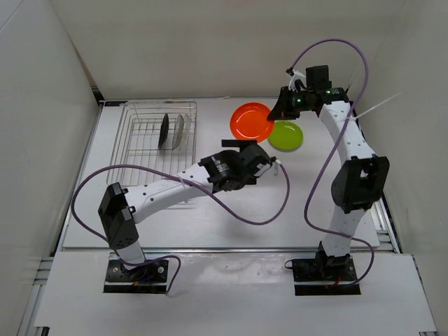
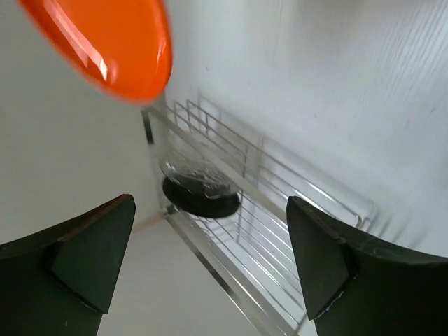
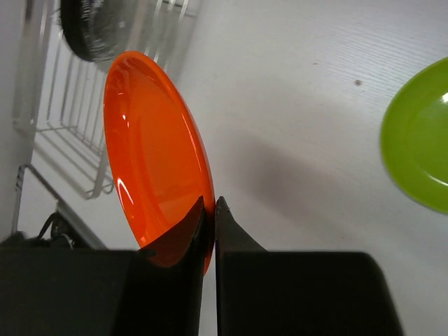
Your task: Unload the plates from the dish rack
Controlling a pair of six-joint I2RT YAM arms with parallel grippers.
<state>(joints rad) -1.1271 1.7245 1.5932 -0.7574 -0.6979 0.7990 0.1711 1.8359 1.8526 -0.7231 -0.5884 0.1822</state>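
Observation:
I will swing my right gripper to the right in the top view next, and then I will put the orange plate (image 1: pixel 252 120) down onto the lime green plate (image 1: pixel 285 135).
My right gripper (image 1: pixel 277 112) (image 3: pixel 212 203) is shut on the rim of the orange plate (image 1: pixel 252 120) (image 3: pixel 150 140) (image 2: pixel 119 42), which it holds tilted above the table, right of the dish rack (image 1: pixel 157 129) (image 2: pixel 280 210) (image 3: pixel 70 105). The lime green plate (image 1: pixel 285 135) (image 3: pixel 420 147) lies flat on the table beside it. A black plate (image 1: pixel 164 131) (image 2: pixel 192 204) (image 3: pixel 84 31) and a clear glass plate (image 1: pixel 179 131) (image 2: pixel 189 168) stand on edge in the rack. Just below the orange plate, my left gripper (image 1: pixel 241 148) (image 2: pixel 210 203) is open and holds nothing.
White walls close in the table at the back and on both sides. Purple cables loop from both arms over the table's near half. The left arm lies across the table's middle, between the rack and the plates.

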